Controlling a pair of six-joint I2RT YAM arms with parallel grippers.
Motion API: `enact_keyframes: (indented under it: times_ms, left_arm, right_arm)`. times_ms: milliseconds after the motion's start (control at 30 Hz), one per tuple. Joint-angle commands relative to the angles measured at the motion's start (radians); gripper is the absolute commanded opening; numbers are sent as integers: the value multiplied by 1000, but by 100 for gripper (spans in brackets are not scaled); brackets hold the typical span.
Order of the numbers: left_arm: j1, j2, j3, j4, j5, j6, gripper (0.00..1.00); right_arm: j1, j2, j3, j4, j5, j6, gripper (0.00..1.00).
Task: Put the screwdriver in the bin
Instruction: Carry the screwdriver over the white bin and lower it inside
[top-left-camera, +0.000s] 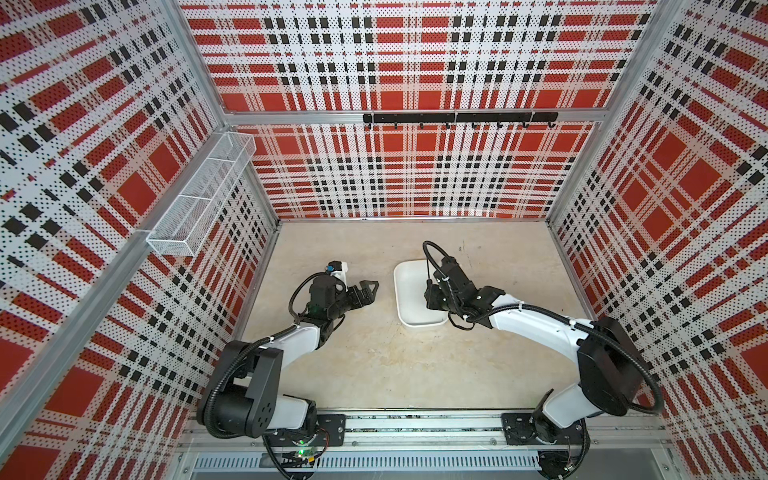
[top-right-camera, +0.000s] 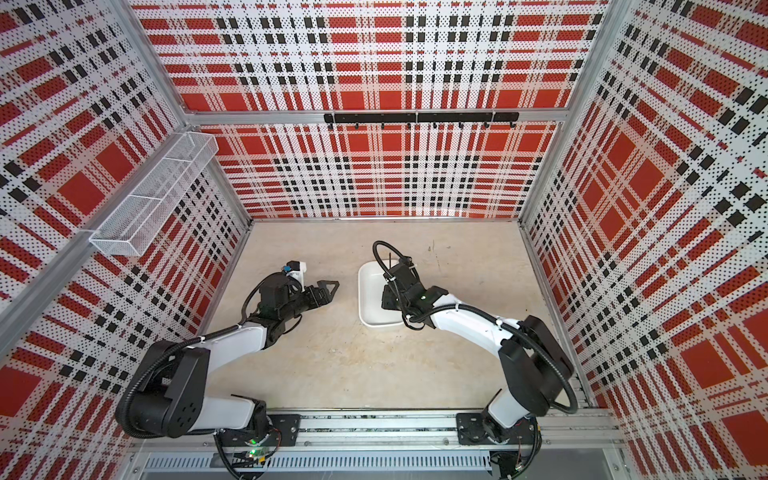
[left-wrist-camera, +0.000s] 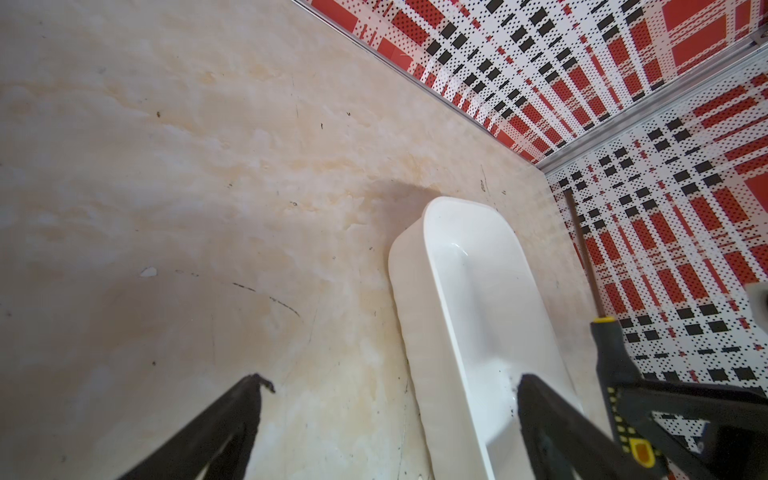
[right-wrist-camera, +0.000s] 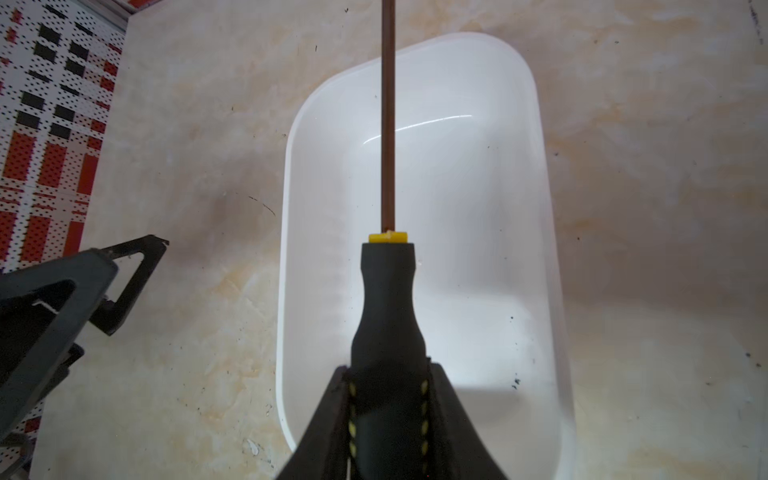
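Observation:
The right gripper moves down toward the bare bin bottom below it next and releases the screwdriver's handle. The screwdriver (right-wrist-camera: 386, 307) still hangs above the bin's rim.
The bin (top-left-camera: 409, 291) (top-right-camera: 370, 291), a shallow white tub, lies on the tabletop right of centre, and what shows of its inside is bare. My right gripper (right-wrist-camera: 388, 386) (top-left-camera: 432, 296) hangs over it, shut on the black handle of the screwdriver (right-wrist-camera: 386, 307) (left-wrist-camera: 611, 353). The thin dark shaft (right-wrist-camera: 389, 124) (top-left-camera: 428, 270) runs along the bin and passes over its far rim. How high the tool is above the bin floor (right-wrist-camera: 478, 208) I cannot tell. My left gripper (left-wrist-camera: 390, 386) (top-left-camera: 372, 291) (top-right-camera: 330, 291) stands open and empty just left of the bin (left-wrist-camera: 478, 291).
A long white wire-mesh basket (top-left-camera: 199, 195) hangs on the left wall. A black hook rail (top-left-camera: 457, 118) runs along the back wall. Plaid perforated walls close in the marbled tabletop (top-left-camera: 374, 365) on three sides.

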Motion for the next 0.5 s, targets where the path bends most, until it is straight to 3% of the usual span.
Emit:
enact_keyframes:
  times_ms: [0,467]
  left_arm:
    - [9,-25,8,-1,16,20,98]
    - [45,-48,-11,-22,23,44,98]
  right_arm:
    - [20,52,43,18,39,43,0]
    - [55,236,120,-32,85,41,0]
